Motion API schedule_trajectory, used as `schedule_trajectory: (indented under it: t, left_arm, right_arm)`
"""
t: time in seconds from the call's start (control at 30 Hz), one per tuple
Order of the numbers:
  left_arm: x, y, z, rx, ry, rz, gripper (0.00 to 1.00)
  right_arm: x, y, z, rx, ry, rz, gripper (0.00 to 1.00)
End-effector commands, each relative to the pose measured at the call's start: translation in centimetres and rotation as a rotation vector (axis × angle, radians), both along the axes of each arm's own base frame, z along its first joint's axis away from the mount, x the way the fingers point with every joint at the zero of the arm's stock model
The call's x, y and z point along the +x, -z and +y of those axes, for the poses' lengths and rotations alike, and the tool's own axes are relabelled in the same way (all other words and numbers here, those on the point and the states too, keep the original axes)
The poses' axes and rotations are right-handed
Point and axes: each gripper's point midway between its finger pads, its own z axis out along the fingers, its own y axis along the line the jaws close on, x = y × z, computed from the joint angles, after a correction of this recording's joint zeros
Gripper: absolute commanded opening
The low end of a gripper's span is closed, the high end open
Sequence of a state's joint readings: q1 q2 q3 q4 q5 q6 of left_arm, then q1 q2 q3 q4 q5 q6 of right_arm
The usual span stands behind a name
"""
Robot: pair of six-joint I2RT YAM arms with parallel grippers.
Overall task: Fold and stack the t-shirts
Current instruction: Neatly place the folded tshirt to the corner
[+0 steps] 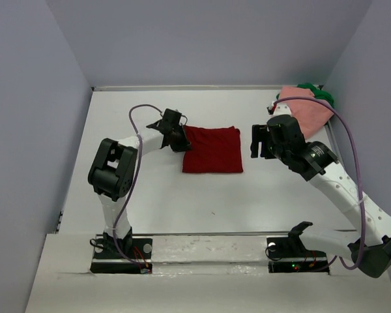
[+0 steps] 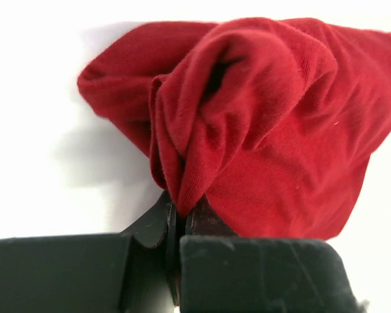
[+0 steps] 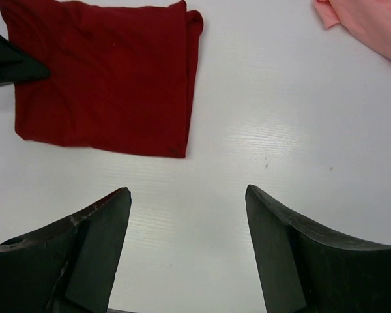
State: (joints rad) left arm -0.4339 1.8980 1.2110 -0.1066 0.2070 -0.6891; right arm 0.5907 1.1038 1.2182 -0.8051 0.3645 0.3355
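Observation:
The shirt is folded square, so my left gripper will next move outward and to the left in the top view and release it in the bare far corner (image 1: 113,106) of the table.
The dark red t-shirt (image 1: 212,150) lies folded into a rough square in the middle of the white table. My left gripper (image 1: 181,138) is at its left edge. In the left wrist view this gripper (image 2: 179,212) is shut on a bunched fold of the dark red t-shirt (image 2: 280,130). My right gripper (image 1: 256,142) hovers just right of the shirt. It (image 3: 188,195) is open over bare table, with the dark red t-shirt (image 3: 104,72) ahead to its left. The salmon pink t-shirt (image 1: 306,107) and the green t-shirt (image 1: 320,94) lie heaped in the far right corner.
Grey walls close in the table (image 1: 150,195) on the left, back and right. A purple cable (image 1: 135,117) loops above the left arm and another (image 1: 352,140) arcs over the right arm. A corner of the pink t-shirt (image 3: 371,26) shows in the right wrist view.

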Motion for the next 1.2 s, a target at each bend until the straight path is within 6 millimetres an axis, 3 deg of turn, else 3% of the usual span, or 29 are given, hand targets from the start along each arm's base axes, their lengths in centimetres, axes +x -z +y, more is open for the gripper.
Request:
schedule_trajectory:
  t: [0.0, 0.07, 0.1, 0.13, 0.23, 0.43, 0.53, 0.67, 0.97, 1.03, 1.17]
  left_arm:
    - [2.3, -1.0, 5.0, 0.235, -0.028, -0.018, 0.00]
    - [3.6, -1.6, 5.8, 0.262, -0.019, -0.018, 0.00]
    - [3.4, -0.4, 6.5, 0.310, 0.004, 0.020, 0.00]
    - [4.5, -0.5, 6.9, 0.326, 0.016, 0.009, 0.00]
    - [5.4, -0.2, 7.7, 0.330, 0.025, 0.014, 0.00]
    - [7.7, 1.1, 11.2, 0.387, -0.014, 0.055, 0.00]
    - [8.7, 0.8, 12.6, 0.414, -0.029, 0.055, 0.00]
    - [11.5, -1.3, 14.8, 0.416, -0.062, 0.005, 0.00]
    - [15.9, -2.3, 19.9, 0.430, -0.102, -0.019, 0.00]
    - [16.9, -3.2, 20.0, 0.389, -0.096, -0.036, 0.00]
    - [18.2, -3.0, 21.5, 0.397, -0.112, -0.042, 0.00]
  right_arm:
    - [0.2, -2.5, 1.0, 0.065, -0.045, -0.076, 0.76]
    - [0.0, -2.2, 1.1, 0.066, -0.053, -0.070, 0.76]
    - [0.0, -2.1, 1.3, 0.068, -0.061, -0.064, 0.76]
    - [-0.1, -1.7, 1.3, 0.065, -0.066, -0.057, 0.76]
    - [-0.2, -1.1, 1.3, 0.052, -0.070, -0.044, 0.75]
    - [0.1, -1.1, 1.1, 0.024, -0.069, -0.039, 0.75]
    - [0.3, -1.3, 1.2, 0.018, -0.072, -0.042, 0.75]
    - [0.7, -0.7, 1.8, 0.015, -0.086, -0.020, 0.75]
    - [0.9, 0.3, 2.8, 0.021, -0.116, 0.027, 0.74]
    - [1.1, 0.4, 2.8, 0.016, -0.113, 0.031, 0.74]
    - [1.5, 0.5, 3.1, 0.003, -0.114, 0.046, 0.74]
